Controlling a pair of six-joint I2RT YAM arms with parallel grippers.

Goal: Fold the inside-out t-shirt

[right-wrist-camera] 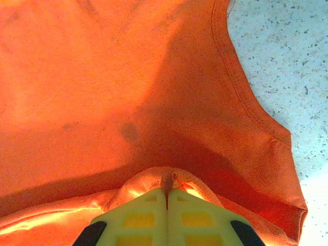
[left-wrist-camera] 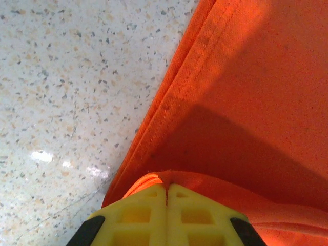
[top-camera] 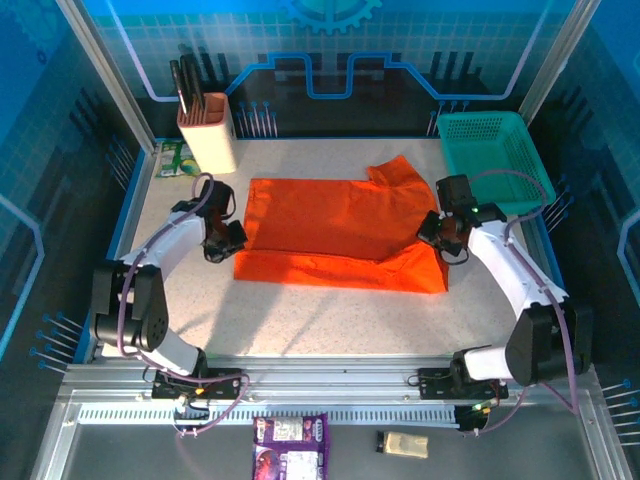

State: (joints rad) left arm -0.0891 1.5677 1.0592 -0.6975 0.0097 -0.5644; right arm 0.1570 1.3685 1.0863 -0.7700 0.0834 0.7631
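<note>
My left gripper moves down outward next and releases the pinched fold onto the flat cloth point(top-camera: 251, 235) point(left-wrist-camera: 164, 160) beside the stitched hem. This place lies below and outward of the fingers.
The inside-out t-shirt point(top-camera: 335, 232), bright orange, lies spread across the middle of the speckled table, with a sleeve poking toward the back right. At its left edge, my left gripper point(top-camera: 225, 240) is shut on a pinch of the cloth. Up close, the yellow fingers point(left-wrist-camera: 143, 210) press together with a fold of the t-shirt point(left-wrist-camera: 246, 102) caught at their tips, beside the stitched hem. My right gripper point(top-camera: 440, 232) is shut on the shirt's right edge. Its fingers point(right-wrist-camera: 146, 215) hold a raised ridge of the t-shirt point(right-wrist-camera: 102, 92) between them.
A teal mesh basket point(top-camera: 492, 152) stands at the back right, close behind the right arm. A beige holder with dark utensils point(top-camera: 206, 128) and a green packet point(top-camera: 176, 158) sit at the back left. Bare tabletop point(top-camera: 330, 320) lies in front of the shirt.
</note>
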